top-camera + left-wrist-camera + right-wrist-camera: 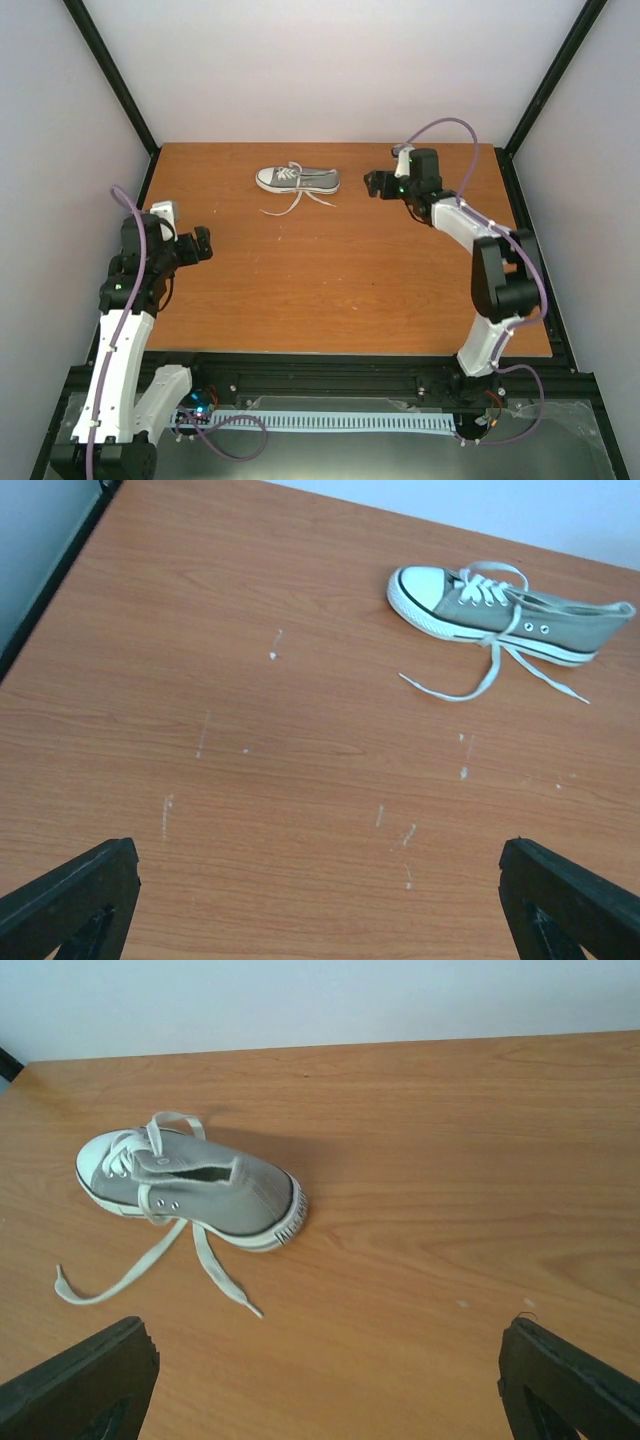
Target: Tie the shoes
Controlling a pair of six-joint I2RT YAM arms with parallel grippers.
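Note:
I should next move my right gripper down and to the left in the top view, onto the shoe's heel collar, because the heel is the end of the shoe that faces the gripper.
One small grey sneaker [298, 179] with a white sole and toe cap lies on its sole at the back of the wooden table [350, 290], toe pointing left. Its white laces [290, 205] are untied, and two loose ends trail onto the table in front of it. My left gripper [200, 243] hovers open at the left edge, far from the shoe [560, 630], and holds nothing [318, 890]. Just right of the shoe's heel [285, 1220], my right gripper [378, 183] is open and empty [325, 1370]. The lace ends [130, 1275] lie left of it.
Black frame rails [525, 240] run along the table's left and right edges. White walls enclose the back and sides. Faint white scuff marks [405, 835] dot the wood ahead of the left gripper.

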